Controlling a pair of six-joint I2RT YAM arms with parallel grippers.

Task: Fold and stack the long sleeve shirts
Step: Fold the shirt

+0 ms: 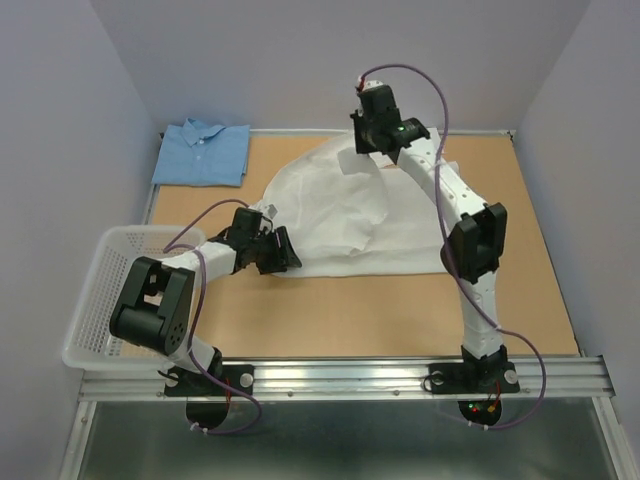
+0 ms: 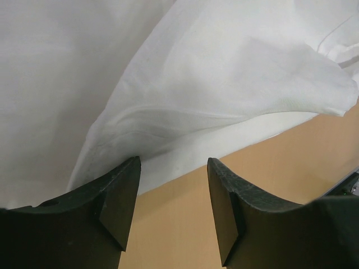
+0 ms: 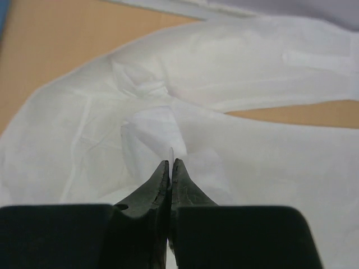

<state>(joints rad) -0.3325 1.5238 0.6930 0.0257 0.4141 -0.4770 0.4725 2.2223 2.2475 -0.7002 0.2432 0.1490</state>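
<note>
My right gripper pulls the pinched fold back toward the shirt's near edge [image 1: 388, 264] next and lets go of it over the cloth spread there.
A white long sleeve shirt [image 1: 350, 215] lies spread and rumpled across the middle of the tan table [image 1: 400, 310]. My right gripper [image 1: 360, 148] is at the shirt's far edge. In the right wrist view it [image 3: 171, 161] is shut, with a thin fold of the white shirt [image 3: 252, 140] pinched between its tips. My left gripper [image 1: 288, 252] sits low at the shirt's near left edge. It [image 2: 173, 162] is open with bare table between its fingers, and the edge of the white cloth [image 2: 196, 84] lies just past the left fingertip [image 2: 126, 179]. A light blue shirt [image 1: 205, 152] lies folded at the far left corner.
A white mesh basket [image 1: 95, 290] hangs over the table's left edge beside the left arm. Walls close in on the left, right and far sides. A metal rail [image 1: 350, 375] runs along the near edge.
</note>
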